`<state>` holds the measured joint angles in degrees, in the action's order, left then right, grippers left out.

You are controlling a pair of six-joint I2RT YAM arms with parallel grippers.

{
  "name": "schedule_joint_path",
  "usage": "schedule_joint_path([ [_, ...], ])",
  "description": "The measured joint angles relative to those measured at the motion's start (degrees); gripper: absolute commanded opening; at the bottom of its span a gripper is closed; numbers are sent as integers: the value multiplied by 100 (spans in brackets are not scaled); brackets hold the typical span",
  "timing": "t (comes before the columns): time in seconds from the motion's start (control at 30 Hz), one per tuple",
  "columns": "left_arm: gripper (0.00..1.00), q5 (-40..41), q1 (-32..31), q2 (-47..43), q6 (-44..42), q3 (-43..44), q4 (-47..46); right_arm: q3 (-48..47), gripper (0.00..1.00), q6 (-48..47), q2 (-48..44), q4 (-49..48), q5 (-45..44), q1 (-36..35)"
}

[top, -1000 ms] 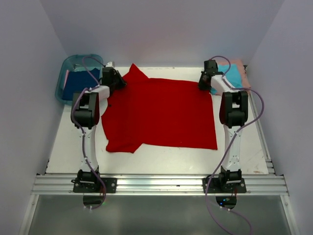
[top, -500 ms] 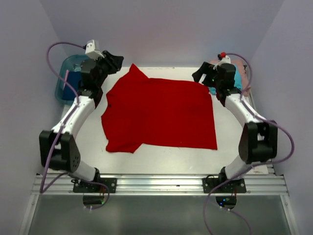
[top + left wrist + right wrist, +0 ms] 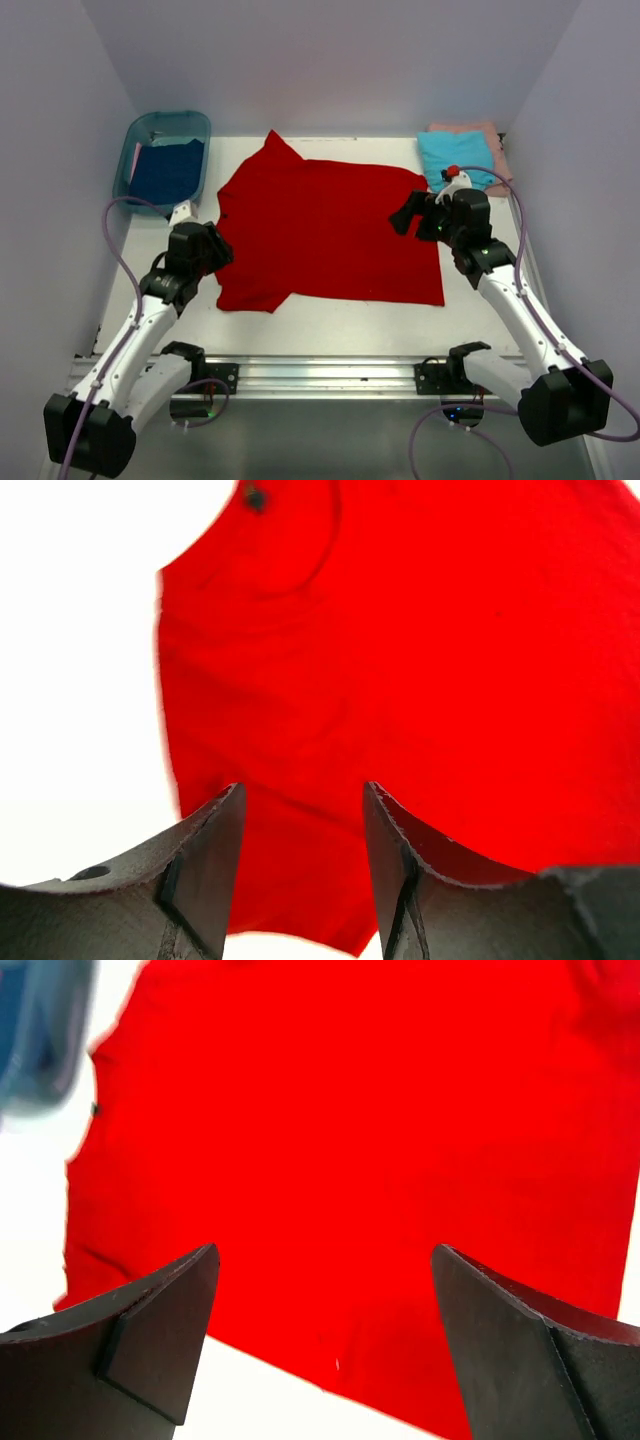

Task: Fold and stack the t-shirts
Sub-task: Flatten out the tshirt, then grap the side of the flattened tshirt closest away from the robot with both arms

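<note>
I will next pull my left gripper back and lower it onto the near sleeve's corner (image 3: 222, 306) (image 3: 238, 925) on the tub's side, as that corner is closer to the bar than my open fingers.
A bright red t-shirt (image 3: 330, 235) lies spread flat in the middle of the white table, one sleeve pointing to the far edge. My left gripper (image 3: 216, 250) hovers at its near left side, open, with only red cloth (image 3: 420, 660) below the fingers (image 3: 303, 795). My right gripper (image 3: 405, 216) hangs over the shirt's right edge, open wide (image 3: 325, 1255), nothing between its fingers, red cloth (image 3: 380, 1130) beneath. A folded teal t-shirt (image 3: 455, 157) rests on a pink one (image 3: 492, 134) at the back right. A dark blue t-shirt (image 3: 165, 172) lies in the tub.
The teal plastic tub (image 3: 133, 152) stands at the back left corner, blurred at the top left of the right wrist view (image 3: 40, 1020). White walls close in both sides and the back. An aluminium rail (image 3: 330, 375) runs along the near edge.
Both arms have drawn back from the shirt's far corners toward the near side. Both grippers went from shut to open. The red shirt lies as before.
</note>
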<state>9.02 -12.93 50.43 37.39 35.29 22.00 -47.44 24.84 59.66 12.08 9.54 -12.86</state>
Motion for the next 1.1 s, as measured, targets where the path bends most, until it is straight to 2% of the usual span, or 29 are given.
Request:
schedule_joint_path([
  [0.2, 54, 341, -46, -855, 293, -68, 791, 13, 91, -13, -114, 732, 15, -63],
  [0.4, 53, 225, -94, -498, 730, -181, 1084, 13, 91, -28, -170, 1091, 50, -66],
  [0.6, 49, 4, -127, -413, 1287, -796, 1104, 13, 92, -48, -170, 1202, 52, -68],
  [0.9, 46, 566, -136, -1005, 1766, -907, 1355, 13, 92, -92, -146, 1327, 57, -68],
  [1.1, 46, 813, -140, -981, 2103, -1021, 1587, 11, 92, -92, -13, 1379, 76, -68],
])
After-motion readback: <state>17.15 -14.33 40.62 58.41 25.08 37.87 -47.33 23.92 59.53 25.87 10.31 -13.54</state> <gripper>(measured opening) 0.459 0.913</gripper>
